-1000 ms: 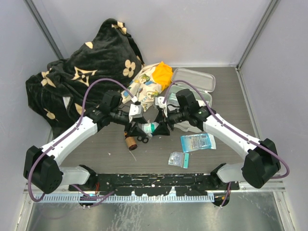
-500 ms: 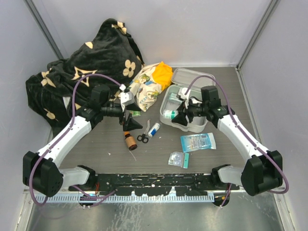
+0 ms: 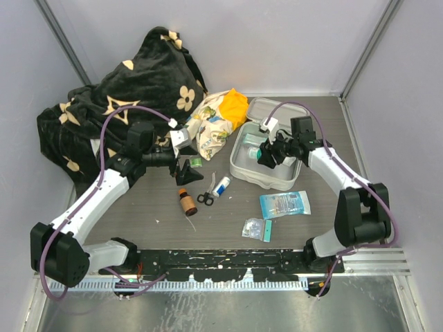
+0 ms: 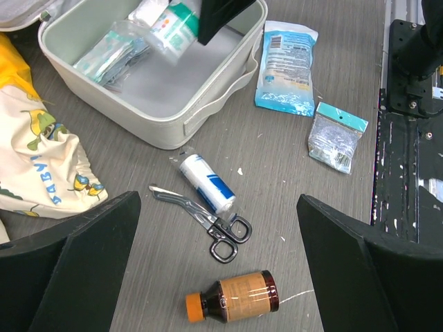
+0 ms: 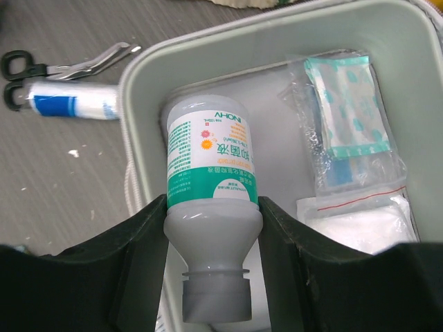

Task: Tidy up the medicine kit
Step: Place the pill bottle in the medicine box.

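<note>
The right gripper moves down into the tray [image 5: 136, 81] next and shifts toward the tray's corner beside the scissors and tube. That corner's bottom lies bare, clear of the sachets.
The medicine kit [image 3: 243, 169] lies open at the right of the table, its lid [image 3: 279, 113] folded back. Its tray [image 5: 136, 81] holds clear sachets [image 5: 346, 104]. My right gripper [image 3: 266, 156] hovers over the tray, shut on a white bottle with a green label [image 5: 211, 166], cap toward the camera; in the wrist view the gripper [image 5: 212, 207] clamps the bottle's shoulder. My left gripper [image 3: 187, 170] stands open and empty left of the case. Below the left gripper [image 4: 218, 202] lie a blue-and-white tube [image 4: 204, 183], scissors [image 4: 208, 221] and a brown bottle [image 4: 235, 297].
A floral-and-orange cloth bundle [image 3: 214, 124] touches the case's left back corner, with a black patterned blanket [image 3: 118, 104] heaped behind it. A blue packet [image 3: 284, 204] and a small clear packet [image 3: 255, 228] lie in front of the case.
Both grippers held the white bottle at the table's middle. The left one let go, opened and drew back left. The right one carried the bottle over the open case.
</note>
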Robot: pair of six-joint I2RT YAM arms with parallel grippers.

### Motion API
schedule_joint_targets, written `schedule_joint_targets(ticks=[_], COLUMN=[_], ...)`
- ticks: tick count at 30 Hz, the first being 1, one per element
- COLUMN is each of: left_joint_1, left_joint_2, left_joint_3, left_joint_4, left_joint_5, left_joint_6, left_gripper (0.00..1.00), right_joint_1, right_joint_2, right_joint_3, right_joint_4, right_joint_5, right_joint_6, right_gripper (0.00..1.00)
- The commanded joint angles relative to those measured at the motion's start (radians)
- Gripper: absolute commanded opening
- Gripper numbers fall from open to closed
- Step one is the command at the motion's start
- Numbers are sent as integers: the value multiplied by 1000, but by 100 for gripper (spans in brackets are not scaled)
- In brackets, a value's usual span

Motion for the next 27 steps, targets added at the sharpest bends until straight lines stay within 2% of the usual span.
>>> schedule_joint_targets(ticks=[1,18,27], left_joint_1=[3,5,5], left_joint_2=[-35,-32,-30], left_joint_3=[-8,-9,-15], left_joint_4=[43,23,14], left_joint_5=[6,4,5], left_joint_6=[16,37,48], left_gripper=[98,98,98], right_joint_1=[4,71,74], right_joint_2=[79,342,390], right_joint_3=[59,144,147], right_joint_4=[165,311,314], right_joint_5=[28,67,39], right_joint_6=[54,100,36], right_gripper=[29,29,32])
